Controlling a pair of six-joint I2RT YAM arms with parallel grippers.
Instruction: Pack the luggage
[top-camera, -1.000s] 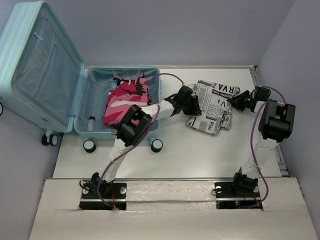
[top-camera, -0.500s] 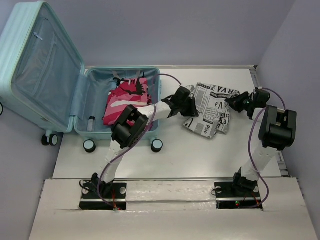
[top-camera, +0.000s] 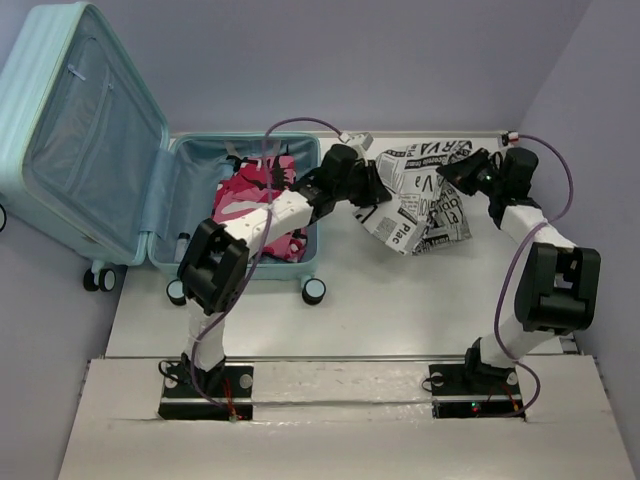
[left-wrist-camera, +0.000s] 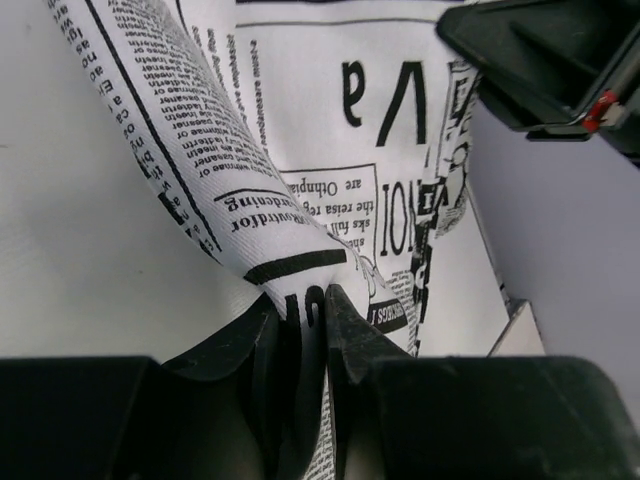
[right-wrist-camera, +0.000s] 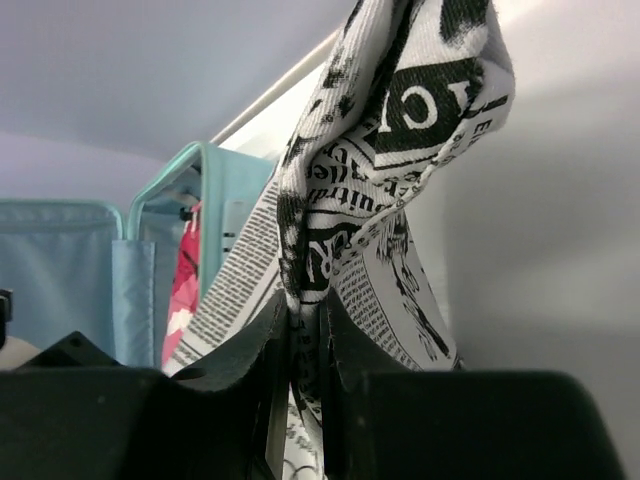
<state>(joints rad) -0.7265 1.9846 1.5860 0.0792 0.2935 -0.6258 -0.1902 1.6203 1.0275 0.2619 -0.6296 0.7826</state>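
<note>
I will next lift my left gripper up and to the left in the top view, over the pink-and-white garment (top-camera: 245, 200), and let go, because the cloth is hanging outside the suitcase.
The luggage (top-camera: 85, 150), a pale aqua hard-shell suitcase, lies open at the left, its lid raised. A pink-and-white garment (top-camera: 245, 200) lies in its base. A newspaper-print cloth (top-camera: 420, 195) hangs lifted between both grippers, just right of the suitcase. My left gripper (top-camera: 372, 183) is shut on the cloth's left edge (left-wrist-camera: 300, 290). My right gripper (top-camera: 450, 172) is shut on its right edge (right-wrist-camera: 310, 290). The cloth sags between them above the table.
A small clear tube (top-camera: 182, 245) lies in the suitcase base by the hinge. The suitcase's caster wheels (top-camera: 313, 291) stand at its near edge. The table's right rail (top-camera: 512, 150) and the purple wall are close behind the right gripper. The suitcase rim (right-wrist-camera: 205, 200) shows in the right wrist view.
Both grippers have lifted the newspaper-print cloth off the table and carried it left and back, toward the suitcase. The cloth now hangs bunched between them.
</note>
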